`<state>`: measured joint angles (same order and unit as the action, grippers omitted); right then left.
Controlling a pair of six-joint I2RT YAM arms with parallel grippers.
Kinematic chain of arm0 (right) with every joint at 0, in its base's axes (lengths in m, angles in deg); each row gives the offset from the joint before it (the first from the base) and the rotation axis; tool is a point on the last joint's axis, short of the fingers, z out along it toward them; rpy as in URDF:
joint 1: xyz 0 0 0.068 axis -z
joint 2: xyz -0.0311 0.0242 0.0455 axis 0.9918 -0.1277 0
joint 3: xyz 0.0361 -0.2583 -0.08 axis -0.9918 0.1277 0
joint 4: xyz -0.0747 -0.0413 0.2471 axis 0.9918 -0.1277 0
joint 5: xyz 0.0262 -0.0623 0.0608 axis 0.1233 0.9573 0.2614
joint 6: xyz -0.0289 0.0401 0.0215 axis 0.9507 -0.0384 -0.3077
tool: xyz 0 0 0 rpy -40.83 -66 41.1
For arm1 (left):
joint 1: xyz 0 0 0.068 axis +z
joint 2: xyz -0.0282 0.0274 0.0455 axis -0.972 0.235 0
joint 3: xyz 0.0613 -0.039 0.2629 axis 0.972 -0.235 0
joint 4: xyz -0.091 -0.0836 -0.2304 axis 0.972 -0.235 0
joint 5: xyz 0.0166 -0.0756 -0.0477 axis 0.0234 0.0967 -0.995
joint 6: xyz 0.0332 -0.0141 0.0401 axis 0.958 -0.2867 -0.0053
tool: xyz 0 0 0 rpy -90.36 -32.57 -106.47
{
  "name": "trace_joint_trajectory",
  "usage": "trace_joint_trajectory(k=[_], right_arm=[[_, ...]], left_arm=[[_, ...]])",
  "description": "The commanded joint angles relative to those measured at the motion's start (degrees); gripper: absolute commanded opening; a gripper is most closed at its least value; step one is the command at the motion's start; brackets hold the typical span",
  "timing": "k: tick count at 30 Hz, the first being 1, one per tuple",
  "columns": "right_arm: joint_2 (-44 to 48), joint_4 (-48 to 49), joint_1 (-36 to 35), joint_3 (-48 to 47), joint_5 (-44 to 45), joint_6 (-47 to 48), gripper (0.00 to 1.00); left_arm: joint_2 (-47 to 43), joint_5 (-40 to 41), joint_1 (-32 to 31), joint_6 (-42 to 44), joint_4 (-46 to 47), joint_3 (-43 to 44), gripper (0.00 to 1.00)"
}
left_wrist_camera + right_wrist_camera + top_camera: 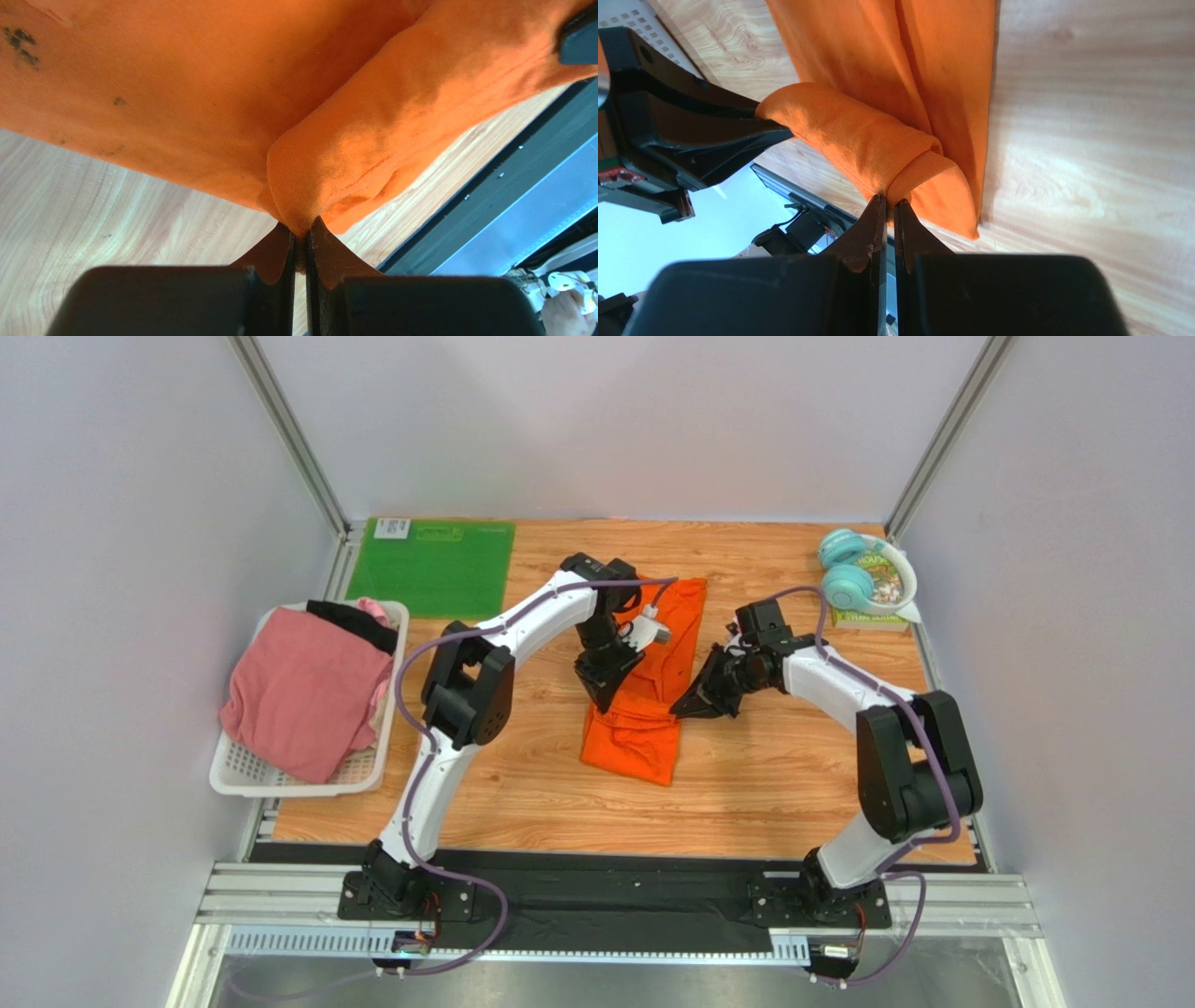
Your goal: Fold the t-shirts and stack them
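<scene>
The flat far part of the orange t-shirt (948, 98) lies outward. My right gripper will next carry the fold's end outward over that part and release it there.
The bright orange t-shirt (648, 703) lies folded into a long strip in the middle of the wooden table, partly lifted between both arms. My left gripper (612, 682) is shut on a bunched fold at its left edge; the left wrist view shows the cloth (210, 91) pinched at the fingertips (302, 234). My right gripper (699, 703) is shut on the fold's right end, with orange cloth (878, 84) caught between its tips (890, 203). A dusty pink t-shirt (302, 693) and a black t-shirt (351, 623) sit in the basket at the left.
A white plastic basket (232, 773) stands at the table's left edge. A green mat (428, 567) lies at the back left. Teal headphones (849, 567) rest at the back right corner. Grey walls close in three sides.
</scene>
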<state>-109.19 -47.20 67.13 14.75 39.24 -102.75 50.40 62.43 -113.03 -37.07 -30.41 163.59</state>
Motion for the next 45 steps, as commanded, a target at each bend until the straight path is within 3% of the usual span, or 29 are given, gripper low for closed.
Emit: trace_joint_trajectory(k=[1, 6, 16, 19, 21, 25, 30, 33, 38, 41, 45], right_arm=[[-4.33, 3.19, 1.11, -3.66, -1.58, 2.74, 0.0], [-10.04, 4.42, 1.91, -6.03, -2.47, 3.62, 0.0], [-15.93, 3.64, 4.19, -13.23, -4.13, 4.58, 0.0], [-17.34, 2.15, 4.37, -15.52, -3.61, 5.46, 0.11], [-17.96, 1.44, 4.54, -18.07, -3.17, 6.17, 0.15], [-20.15, -1.89, 5.51, -22.46, -2.99, 6.87, 0.35], [-20.34, -7.43, 5.77, -24.94, 1.03, 8.27, 0.47], [-15.62, -8.85, 6.12, -22.23, 5.51, 8.19, 0.48], [-6.82, -9.72, 6.13, -20.1, 9.92, 8.01, 0.46], [-1.54, -9.11, 4.99, -18.87, 7.74, 8.1, 0.44], [-3.01, -7.09, -0.97, -19.92, -1.47, 8.19, 0.43]], left_arm=[[1.82, 1.55, 0.76, 0.2, -3.76, 3.48, 0.04], [4.11, 3.04, 1.29, -0.06, -4.02, 6.82, 0.07], [4.9, 4.36, 2.08, -0.42, -3.85, 8.85, 0.47], [4.64, 6.02, 2.26, -0.59, -3.32, 8.76, 0.59], [4.46, 6.91, 2.52, -0.68, -2.88, 9.11, 0.62], [3.94, 8.05, 3.83, -1.21, -3.4, 12.08, 0.64], [0.7, 9.64, 7.0, -0.5, -4.46, 12.89, 0.65], [-2.81, 9.73, 8.93, -0.07, -5.08, 12.63, 0.66], [-12.04, 9.72, 9.99, -0.15, -2.1, 5.17, 0.69], [-17.15, 10.17, 10.08, -0.07, -0.86, 2.87, 0.71], [-21.72, 5.87, 10.17, -0.85, -1.2, -0.11, 0.74]])
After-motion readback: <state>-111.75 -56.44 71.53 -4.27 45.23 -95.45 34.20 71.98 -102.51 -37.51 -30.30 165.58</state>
